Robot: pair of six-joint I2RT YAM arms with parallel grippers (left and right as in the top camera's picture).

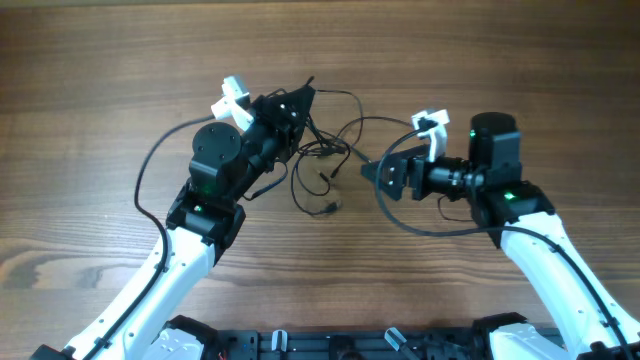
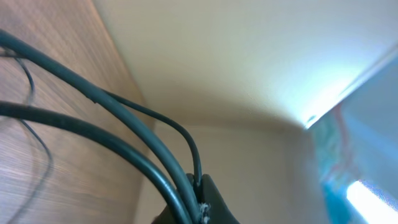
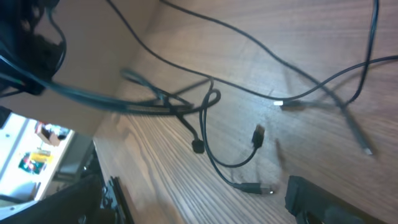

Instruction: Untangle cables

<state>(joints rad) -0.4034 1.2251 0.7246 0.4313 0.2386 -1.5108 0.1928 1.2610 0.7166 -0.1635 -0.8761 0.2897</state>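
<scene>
The tabletop (image 1: 281,182) beside the tangle is below and back from my left gripper. My left gripper will move back and down toward that spot and let go of the strands.
Several thin black cables (image 1: 322,150) lie loosely tangled on the wooden table between my two grippers. My left gripper (image 1: 303,100) is tilted over their far left side, shut on a few cable strands (image 2: 143,155) that run from its jaws (image 2: 200,198) down toward the table. My right gripper (image 1: 372,172) sits just right of the tangle, open and empty, its fingers wide apart (image 3: 199,205). The right wrist view shows a small knot (image 3: 208,99), loose plug ends (image 3: 258,134) (image 3: 258,188) and a pale plug (image 3: 278,103).
Thicker black arm wires (image 1: 410,222) loop beside each arm, on the left (image 1: 148,172) and under the right gripper. The wooden table (image 1: 520,60) extends all around. The black arm bases (image 1: 330,345) line the near edge.
</scene>
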